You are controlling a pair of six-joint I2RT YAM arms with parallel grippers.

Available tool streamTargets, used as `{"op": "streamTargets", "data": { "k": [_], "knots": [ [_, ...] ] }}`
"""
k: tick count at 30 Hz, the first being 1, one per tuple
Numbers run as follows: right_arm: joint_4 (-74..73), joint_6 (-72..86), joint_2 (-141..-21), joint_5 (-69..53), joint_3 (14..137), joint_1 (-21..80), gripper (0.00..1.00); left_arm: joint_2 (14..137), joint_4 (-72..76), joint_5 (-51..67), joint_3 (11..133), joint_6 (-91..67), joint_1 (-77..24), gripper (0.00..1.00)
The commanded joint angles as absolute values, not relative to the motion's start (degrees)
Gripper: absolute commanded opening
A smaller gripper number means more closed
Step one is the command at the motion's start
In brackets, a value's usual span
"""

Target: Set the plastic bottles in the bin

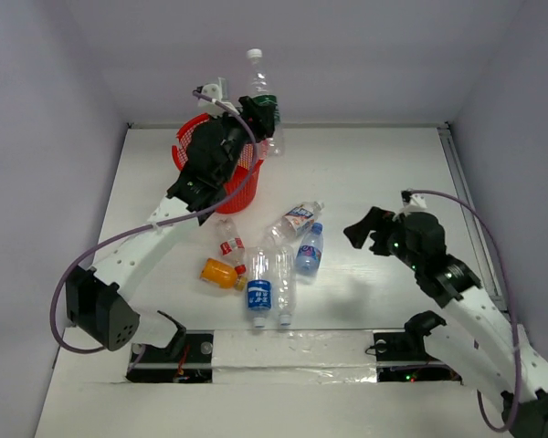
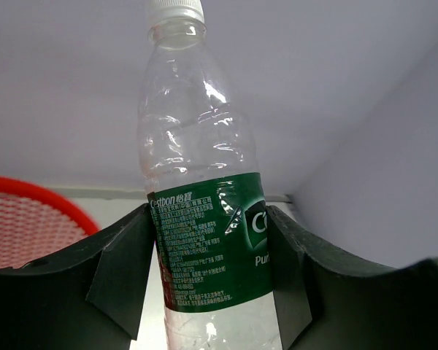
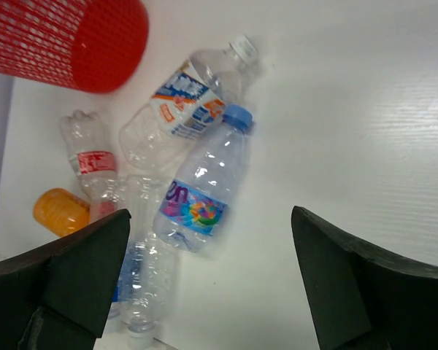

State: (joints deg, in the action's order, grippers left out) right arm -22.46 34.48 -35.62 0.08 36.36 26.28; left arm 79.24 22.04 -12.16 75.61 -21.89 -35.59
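My right gripper moves down and to its left in the top view next, fingers astride the blue-capped bottle's middle [image 1: 311, 244] [image 3: 205, 177], which lies uncovered there.
My left gripper [image 1: 261, 117] is shut on a clear green-labelled bottle [image 1: 258, 80] and holds it upright above the far right rim of the red mesh bin [image 1: 190, 139]. The left wrist view shows the jaws pressed on the bottle's label [image 2: 204, 248], with the bin's rim [image 2: 36, 211] low at the left. Several bottles lie in a pile mid-table: an orange squat one [image 1: 218, 272], a red-white-labelled one [image 1: 230, 245], a blue-labelled one [image 1: 259, 285] and a blue-capped one [image 1: 309, 251]. My right gripper [image 1: 363, 230] is open and empty, hovering right of the pile, with the blue-capped bottle [image 3: 203, 186] below it.
My left arm covers much of the bin. An orange-and-blue-labelled bottle [image 1: 295, 221] and a plain clear one [image 1: 284, 290] also lie in the pile. Walls close the table at the back and both sides. A taped strip [image 1: 292, 351] runs along the near edge.
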Motion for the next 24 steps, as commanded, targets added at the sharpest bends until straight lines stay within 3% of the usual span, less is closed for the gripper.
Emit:
{"op": "streamTargets", "data": {
  "k": [1,10,24],
  "knots": [
    [-10.7,37.3,-41.6,-4.7,34.6,26.5,0.97,75.1,25.1,-13.9,73.4,-21.9,-30.6,0.44],
    [3.9,41.8,-56.0,-7.5,29.3,27.0,1.0,74.9,29.5,-13.6,69.3,-21.6,-17.9,0.44],
    [16.1,44.6,-72.8,-10.6,28.8,32.1,1.0,84.1,38.3,-17.5,63.7,-11.3,-16.8,0.46]
  ]
}}
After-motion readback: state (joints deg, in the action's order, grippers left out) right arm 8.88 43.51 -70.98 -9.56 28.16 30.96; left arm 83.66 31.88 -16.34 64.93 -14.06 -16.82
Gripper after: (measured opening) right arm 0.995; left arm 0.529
